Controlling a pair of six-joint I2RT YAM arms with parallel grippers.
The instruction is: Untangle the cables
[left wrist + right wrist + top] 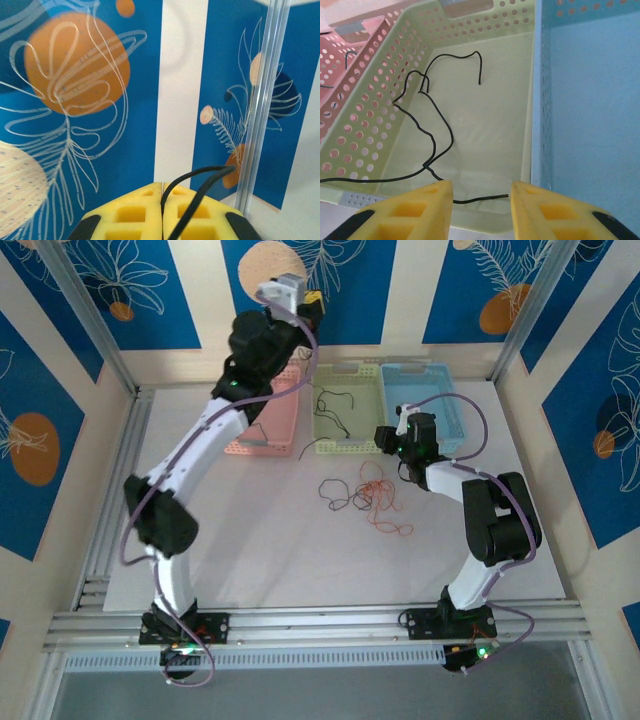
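Note:
My left gripper is raised above the green basket's bottom, so next it should move down over it and let go of the black cable where black cable already lies.
My left gripper (pixel 313 301) is raised high near the back wall. In the left wrist view its yellow fingers (pixel 135 210) are shut on a black cable (pixel 200 176) that loops out to the right of the gripper (pixel 163 192). My right gripper (pixel 388 432) hovers over the near edge of the green basket (pixel 362 445), open (pixel 481 200). The free end of a black cable (pixel 432 125) lying in that basket (pixel 380 95) shows between the fingers, below them. On the table lies a tangle of an orange-red cable (pixel 380 502) and a black cable (pixel 334 490).
A pink basket (pixel 262 430) stands left of the green one and a blue basket (pixel 445 400) right of it, all at the back of the white table. In the right wrist view the blue basket (pixel 590 100) is on the right, the pink basket (pixel 342 55) at the top left.

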